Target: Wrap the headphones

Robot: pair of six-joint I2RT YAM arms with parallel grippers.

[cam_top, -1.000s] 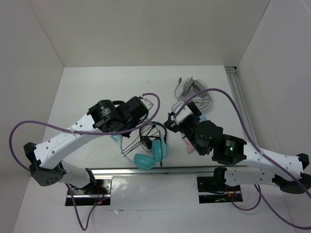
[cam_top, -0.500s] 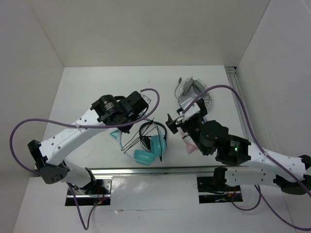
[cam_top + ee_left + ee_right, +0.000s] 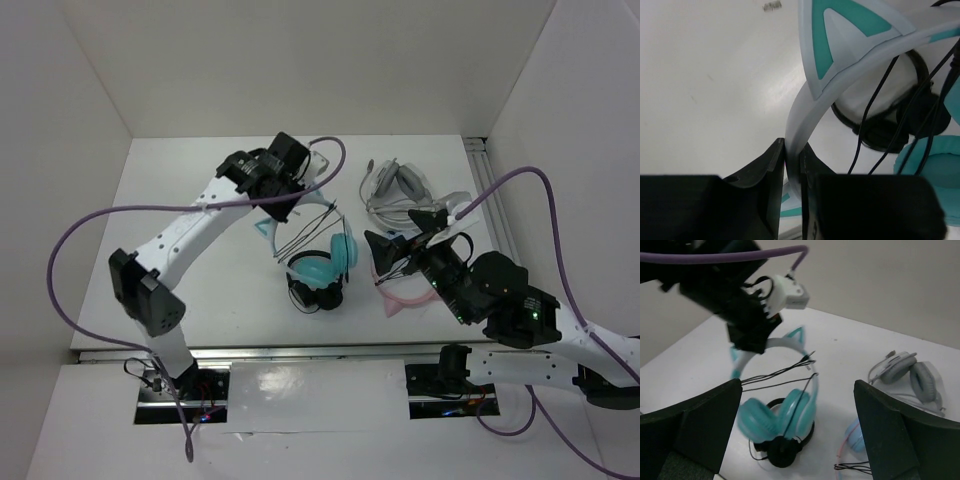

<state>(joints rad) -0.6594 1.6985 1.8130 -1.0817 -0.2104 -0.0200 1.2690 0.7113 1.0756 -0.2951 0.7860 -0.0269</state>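
Observation:
The headband will next move outward and down in my left gripper. It will be released on the bare tabletop beyond the black pair, because that pair lies under the cups.
The headphones [image 3: 325, 262] are teal with a white headband and hang tilted above the table. My left gripper [image 3: 281, 204] is shut on the headband beside a cat ear [image 3: 850, 30]; in the left wrist view its jaws [image 3: 792, 150] pinch the white band. Thin dark cable [image 3: 875, 100] runs in strands across the band's arc. In the right wrist view the headphones [image 3: 785, 415] hang with their cups low. My right gripper [image 3: 408, 230] is open and empty, off to their right; in its own view it [image 3: 798, 384] frames them from a distance.
A small black pair [image 3: 318, 296] lies on the table right under the teal cups. A pink cat-ear pair [image 3: 400, 292] with a blue cup [image 3: 857, 435] lies below my right gripper. A grey pair [image 3: 395, 185] with its cord sits at the back right.
My left gripper has carried the headphones toward the back and right, over the black pair. My right gripper has opened fully and drawn back to the right.

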